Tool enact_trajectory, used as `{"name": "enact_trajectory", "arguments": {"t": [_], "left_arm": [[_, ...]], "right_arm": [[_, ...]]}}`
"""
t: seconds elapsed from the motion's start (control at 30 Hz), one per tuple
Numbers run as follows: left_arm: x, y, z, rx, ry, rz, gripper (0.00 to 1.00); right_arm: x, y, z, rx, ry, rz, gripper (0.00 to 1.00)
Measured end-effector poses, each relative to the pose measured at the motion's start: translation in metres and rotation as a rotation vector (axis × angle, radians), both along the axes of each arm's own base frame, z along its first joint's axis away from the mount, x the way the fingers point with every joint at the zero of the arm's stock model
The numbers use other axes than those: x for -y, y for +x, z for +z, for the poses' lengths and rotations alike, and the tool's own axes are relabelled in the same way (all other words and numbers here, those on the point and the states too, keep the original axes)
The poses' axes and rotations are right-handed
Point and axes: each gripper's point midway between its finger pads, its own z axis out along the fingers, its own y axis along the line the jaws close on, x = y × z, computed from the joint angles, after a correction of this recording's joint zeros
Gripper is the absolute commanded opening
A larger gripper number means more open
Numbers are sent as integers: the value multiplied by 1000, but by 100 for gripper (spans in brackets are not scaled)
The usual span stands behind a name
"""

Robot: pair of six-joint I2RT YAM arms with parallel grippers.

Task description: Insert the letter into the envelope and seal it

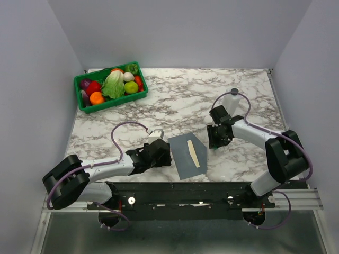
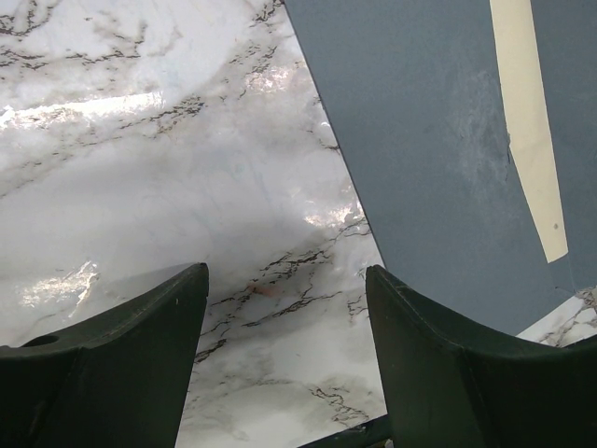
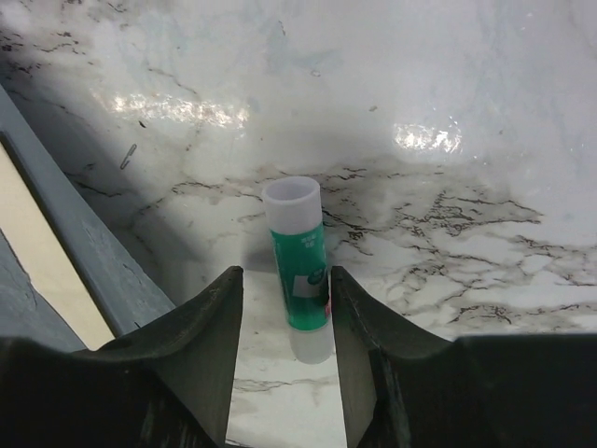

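Observation:
The glue stick already lies between the open fingertips of my right gripper, so my right gripper will stay low and close its fingers on the stick's green middle.
The slate-grey envelope (image 1: 185, 157) lies flat on the marble between the arms. A narrow cream-tan strip (image 1: 193, 154) shows on it, likely the letter's edge; the rest of the letter is hidden. The left wrist view shows the envelope (image 2: 420, 140) and strip (image 2: 527, 121) to the upper right. My left gripper (image 1: 161, 153) (image 2: 287, 275) is open and empty, low over bare marble just left of the envelope. My right gripper (image 1: 216, 141) (image 3: 284, 275) is open, right of the envelope, with a green-and-white glue stick (image 3: 300, 257) between its fingers, close to the right finger.
A green bin (image 1: 139, 96) of toy vegetables stands at the back left. A small white object (image 1: 232, 97) sits behind the right arm. The envelope's edge (image 3: 89, 252) shows at the left of the right wrist view. White walls enclose the table.

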Motion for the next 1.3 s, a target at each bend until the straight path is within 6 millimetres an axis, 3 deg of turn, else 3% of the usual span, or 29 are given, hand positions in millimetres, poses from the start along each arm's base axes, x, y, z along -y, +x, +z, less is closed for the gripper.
{"name": "enact_trajectory", "arguments": {"t": [0.43,0.47,0.6,0.87,0.93,1.03,1.2,1.3], "left_arm": [[0,0,0,-1,1,1,77],[0,0,0,-1,1,1,77],[0,0,0,-1,1,2,77],[-8,-1,1,-4,29,11,80],[-10,-1,10,8,33,9,82],[-7,5,38,63,1,-4,87],[16,15,124,269,-198,-98,94],[30,13,164,360,-299,-169,94]], "right_arm": [[-5,7,-4,-7,-24,34,34],[-5,7,-5,-7,-25,35,31],[-6,9,-5,-5,-27,40,1],[-7,9,3,25,-12,35,1],[-7,9,18,75,15,31,1],[-15,18,65,242,114,28,1],[-40,26,155,532,373,61,1],[-54,23,183,606,490,91,1]]}}
